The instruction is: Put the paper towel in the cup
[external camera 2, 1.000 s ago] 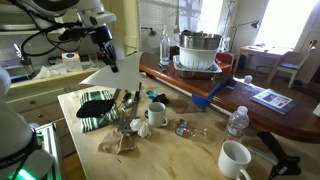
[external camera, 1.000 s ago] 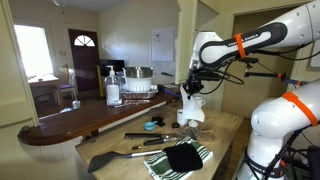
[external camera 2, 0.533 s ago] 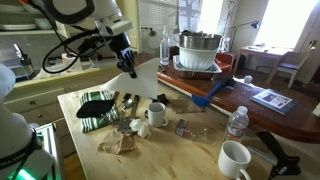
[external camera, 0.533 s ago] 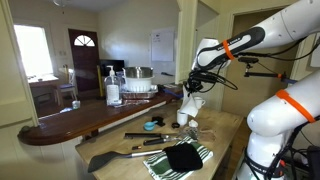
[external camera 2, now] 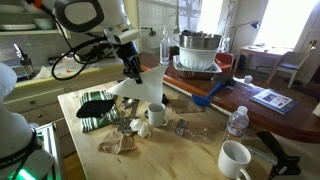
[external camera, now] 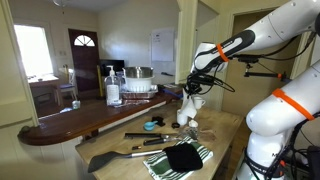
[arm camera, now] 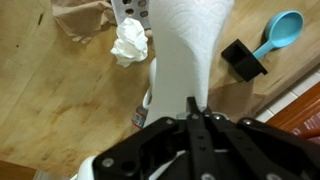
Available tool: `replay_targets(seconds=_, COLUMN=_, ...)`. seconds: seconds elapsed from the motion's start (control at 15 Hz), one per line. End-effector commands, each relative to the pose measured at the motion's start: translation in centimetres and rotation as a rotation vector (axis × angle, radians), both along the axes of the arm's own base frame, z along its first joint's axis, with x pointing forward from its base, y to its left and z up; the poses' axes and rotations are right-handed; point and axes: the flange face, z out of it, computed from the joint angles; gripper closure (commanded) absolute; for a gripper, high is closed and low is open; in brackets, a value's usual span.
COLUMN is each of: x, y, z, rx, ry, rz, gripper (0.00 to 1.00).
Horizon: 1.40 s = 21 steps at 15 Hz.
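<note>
The small white cup's opening (external camera 2: pixel 157 107) is below my gripper, and the paper towel still hangs above it. I should move my gripper down toward the cup next and let go of the paper towel.
My gripper (external camera 2: pixel 133 68) is shut on the paper towel (external camera 2: pixel 141 89), a limp white sheet hanging from the jaws. It hangs just above and to the left of the small white cup (external camera 2: pixel 157 113). In an exterior view the gripper (external camera: pixel 190 88) holds the towel (external camera: pixel 191 108) over the counter. In the wrist view the towel (arm camera: pixel 187 48) drapes down from the jaws (arm camera: pixel 192 105) and covers most of the cup (arm camera: pixel 146 101), of which only an edge shows.
A green-striped cloth (external camera 2: pixel 98 108) with a black cloth on it lies left of the cup. A crumpled white paper (arm camera: pixel 128 45), a black block (arm camera: pixel 243 57) and a blue spoon (arm camera: pixel 280 30) lie nearby. A pale mug (external camera 2: pixel 235 158) and a water bottle (external camera 2: pixel 237 122) stand further off.
My gripper has carried the hanging paper towel sideways across the counter, closer to the cup.
</note>
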Motion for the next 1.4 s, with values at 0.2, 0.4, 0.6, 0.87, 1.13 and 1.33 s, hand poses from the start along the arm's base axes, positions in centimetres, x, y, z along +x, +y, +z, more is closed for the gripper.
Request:
replay_targets(seconds=0.2, x=2.3, y=-1.6, z=-2.6, rx=0.058, ry=-0.056, rz=-0.088, gripper=1.0)
replay_targets(seconds=0.4, x=2.6, y=-2.3, z=-4.4, rx=0.064, ry=-0.05, rz=-0.113, gripper=1.0)
replay_targets(seconds=0.6, x=2.8, y=-3.1, z=-5.7, rx=0.077, ry=-0.029, rz=-0.146, gripper=1.0)
replay_targets(seconds=0.87, x=2.9, y=-3.7, z=-7.5, rx=0.097, ry=0.006, rz=-0.173, gripper=1.0)
replay_targets(seconds=1.13, x=3.1, y=-4.1, z=-9.1, rx=0.113, ry=0.001, rz=-0.188, gripper=1.0)
replay_targets(seconds=1.33, x=3.4, y=-4.7, z=-9.9, rx=0.121, ry=-0.012, rz=-0.21, gripper=1.0)
